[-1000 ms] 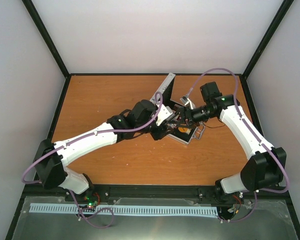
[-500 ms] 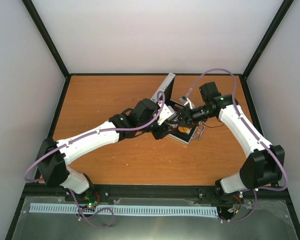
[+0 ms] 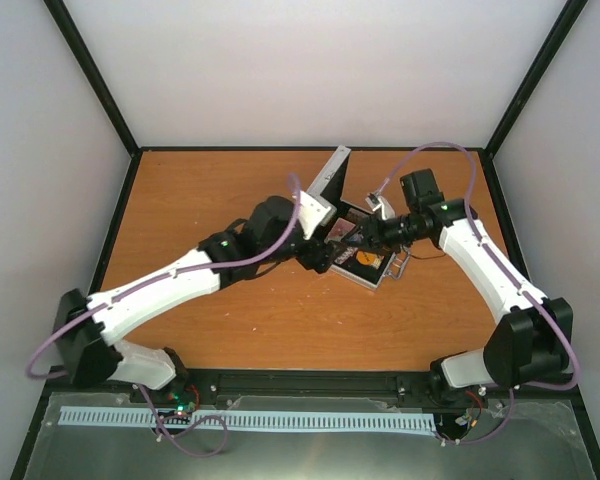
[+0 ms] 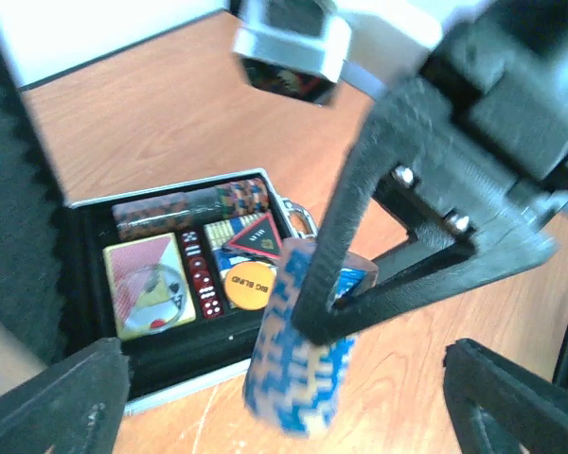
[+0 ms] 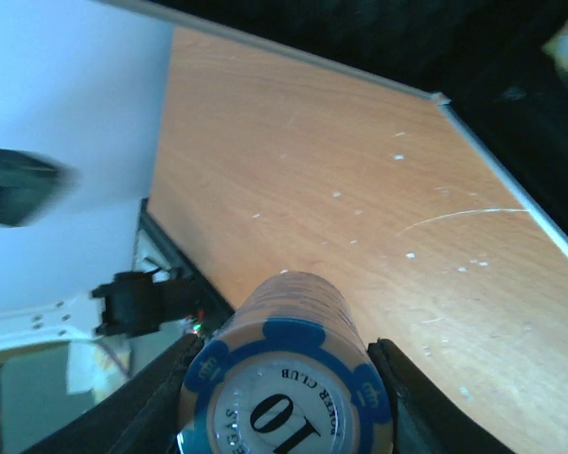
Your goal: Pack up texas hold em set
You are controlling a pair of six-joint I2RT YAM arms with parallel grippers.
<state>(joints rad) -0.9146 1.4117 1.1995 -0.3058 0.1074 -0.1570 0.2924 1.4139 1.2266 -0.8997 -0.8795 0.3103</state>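
My right gripper turns and lowers the tilted chip stack into the empty black part of the case beside the card deck (image 3: 356,271) (image 5: 521,132) next, as that's still bare.
The silver case (image 4: 170,395) lies open, its black lining holding striped chip stacks (image 4: 191,204), a card deck (image 4: 142,286), red dice (image 4: 205,282), an orange disc (image 4: 247,281) and a dark triangle (image 4: 256,234). A blue-and-tan chip stack (image 4: 298,359) hangs tilted just in front of the case rim, above the table. My right gripper (image 5: 284,388) is shut on this stack (image 5: 289,374), its top chip marked 10. My left gripper (image 4: 289,407) stands wide open around the stack, its fingers (image 4: 66,402) well clear of it. From above, both grippers (image 3: 325,255) meet at the case (image 3: 372,268).
The case lid (image 3: 330,175) stands raised behind the left wrist. Bare orange tabletop (image 3: 210,200) lies left and in front of the case. Black frame rails (image 3: 310,380) edge the table, with white walls beyond.
My left gripper has opened and let go of the blue chip stack, and its wrist has drawn back to the left. The right gripper closed on the stack and holds it.
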